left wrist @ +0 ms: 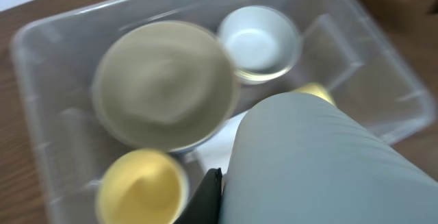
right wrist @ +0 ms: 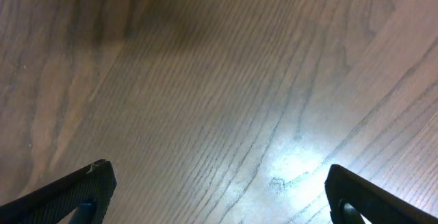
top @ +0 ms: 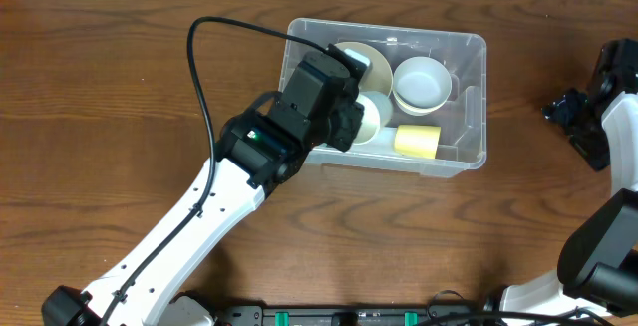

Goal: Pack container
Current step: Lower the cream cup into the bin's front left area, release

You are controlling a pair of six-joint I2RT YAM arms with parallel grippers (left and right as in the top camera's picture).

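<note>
The robot needs to lower its left gripper toward the left in the wrist view next, onto the yellow cup (left wrist: 142, 187), because that open cup is below the gripper on that side.
The clear plastic container (top: 477, 87) stands at the table's back centre. In it lie a beige bowl (top: 371, 61), a white bowl (top: 421, 82), a pale yellow bowl (top: 377, 117) and a yellow cup (top: 417, 141) on its side. My left gripper (top: 341, 109) hangs over the container's left half. In the left wrist view one dark finger (left wrist: 209, 196) presses against a large pale grey-blue object (left wrist: 315, 162) held above the bowls; the other finger is hidden. My right gripper (right wrist: 219, 196) is open and empty above bare wood at the far right (top: 570, 117).
The left wrist view is blurred; it shows the container wall (left wrist: 27, 66), the beige bowl (left wrist: 164, 87), the white bowl (left wrist: 259, 42) and the pale yellow bowl (left wrist: 140, 186). A black cable (top: 204, 77) loops over the left arm. The table is brown wood.
</note>
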